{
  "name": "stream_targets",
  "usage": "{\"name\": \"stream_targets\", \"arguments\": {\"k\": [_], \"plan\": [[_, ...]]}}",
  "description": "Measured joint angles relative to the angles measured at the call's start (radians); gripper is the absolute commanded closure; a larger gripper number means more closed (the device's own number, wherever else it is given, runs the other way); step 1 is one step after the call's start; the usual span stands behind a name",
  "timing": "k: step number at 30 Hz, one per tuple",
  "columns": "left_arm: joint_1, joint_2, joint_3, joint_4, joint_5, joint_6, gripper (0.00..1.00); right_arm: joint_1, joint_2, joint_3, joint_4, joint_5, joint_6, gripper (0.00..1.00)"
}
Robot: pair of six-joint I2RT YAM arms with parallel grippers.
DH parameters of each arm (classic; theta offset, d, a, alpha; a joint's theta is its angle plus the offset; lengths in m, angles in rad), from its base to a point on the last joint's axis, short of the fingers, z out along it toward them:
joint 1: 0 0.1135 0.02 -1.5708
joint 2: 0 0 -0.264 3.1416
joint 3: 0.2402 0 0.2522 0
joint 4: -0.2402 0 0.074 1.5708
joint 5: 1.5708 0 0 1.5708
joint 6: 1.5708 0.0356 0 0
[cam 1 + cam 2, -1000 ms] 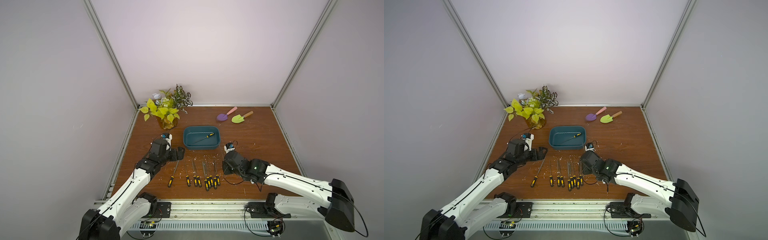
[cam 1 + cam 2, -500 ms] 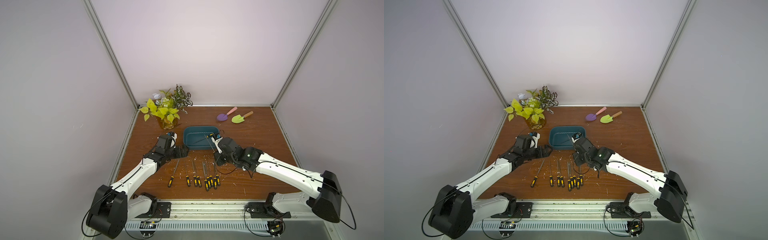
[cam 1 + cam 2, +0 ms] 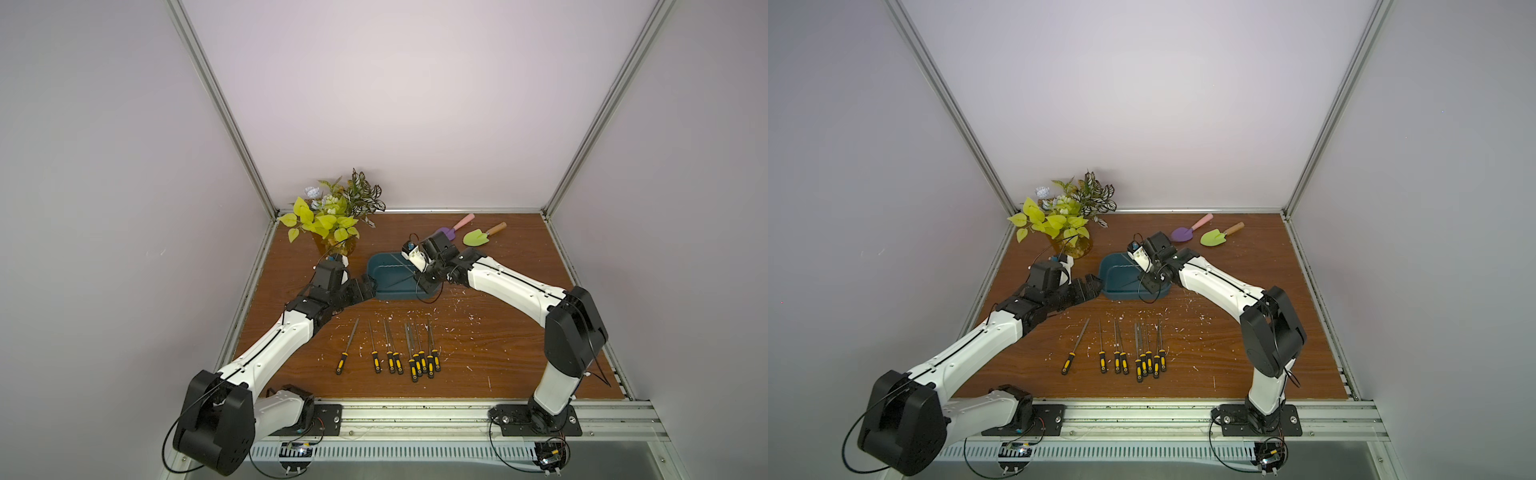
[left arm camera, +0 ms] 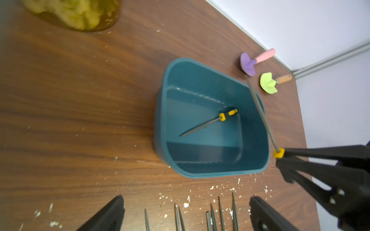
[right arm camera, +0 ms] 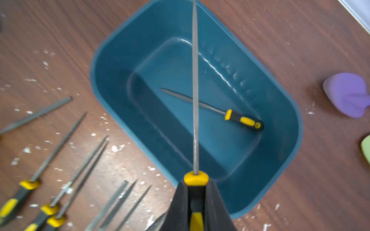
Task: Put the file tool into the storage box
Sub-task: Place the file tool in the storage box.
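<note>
My right gripper moves outward next, lowers the file tool beside the lying file's handle and releases it, because the file tool's handle still hangs over the box's near corner.
The dark teal storage box [image 3: 386,286] [image 3: 1121,291] [image 4: 160,124] [image 5: 96,80] sits mid-table with one yellow-and-black file [image 4: 210,121] [image 5: 244,121] lying in it. My right gripper [image 5: 196,186] [image 3: 420,286] [image 3: 1148,284] is shut on the handle of a file tool [image 5: 195,80] [image 4: 260,112]. That handle is at the box's near right corner, and the thin blade reaches out above the box. My left gripper [image 4: 186,216] [image 3: 368,286] [image 3: 1092,286] is open and empty, beside the box's left end.
Several more files [image 3: 399,353] [image 3: 1133,353] [image 5: 60,170] lie in a row in front of the box, among white flecks. A potted plant [image 3: 332,216] stands at the back left. A purple trowel [image 3: 444,232] and a green trowel [image 3: 476,237] lie behind the box.
My right gripper has lifted a file from the row and carried it back over the box. The left arm has stretched forward to the box's left end.
</note>
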Motion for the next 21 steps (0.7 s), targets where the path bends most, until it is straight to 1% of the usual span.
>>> {"name": "stream_targets", "arguments": {"k": [5, 8, 14, 21], "plan": [[0.0, -0.026, -0.016, 0.002, -0.019, -0.064, 0.0, -0.051, 0.042, 0.003, 0.073, 0.0, -0.16, 0.95], [0.0, -0.029, -0.003, -0.017, -0.02, -0.073, 0.01, -0.06, 0.089, 0.033, 0.098, 0.001, -0.222, 0.95], [0.0, -0.024, 0.011, -0.013, -0.02, -0.04, 0.0, -0.053, 0.197, 0.124, 0.153, -0.009, -0.32, 0.96], [0.0, 0.076, 0.047, 0.019, -0.007, 0.02, 0.01, -0.049, 0.264, 0.145, 0.192, -0.016, -0.423, 0.97]]}}
